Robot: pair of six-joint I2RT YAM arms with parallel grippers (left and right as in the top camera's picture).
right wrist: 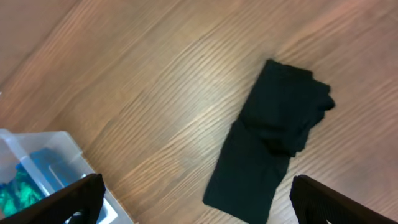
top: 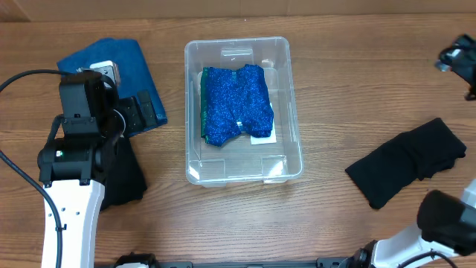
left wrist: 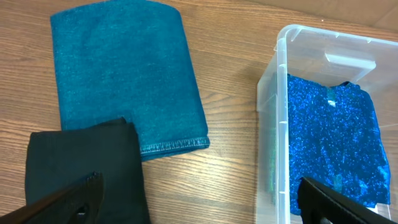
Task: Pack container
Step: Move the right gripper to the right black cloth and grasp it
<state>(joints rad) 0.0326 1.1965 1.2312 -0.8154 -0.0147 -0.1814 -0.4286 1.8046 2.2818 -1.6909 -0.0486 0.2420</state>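
Observation:
Next, my right gripper lowers back onto the middle of the black cloth [right wrist: 267, 143], where a rumpled fold gives the fingers something to pinch.
The clear plastic container [top: 236, 42] stands at the table's middle with a sparkly blue cloth [top: 236, 104] lying in it. My left gripper [top: 141, 112] is open and empty just left of the container. In the left wrist view its jaws [left wrist: 199, 205] span bare wood, with the container wall [left wrist: 281, 74] and blue cloth [left wrist: 333, 137] on the right. My right gripper [top: 457, 63] is at the far right edge. It is open and empty [right wrist: 193, 199], high above a black cloth [right wrist: 267, 143]. The container's corner [right wrist: 62, 146] shows at lower left there.
A folded teal towel [top: 111, 63] lies at the back left, also in the left wrist view [left wrist: 124, 74]. A black cloth [top: 123, 179] lies under my left arm [left wrist: 81, 168]. Another black cloth [top: 407, 160] lies at the right.

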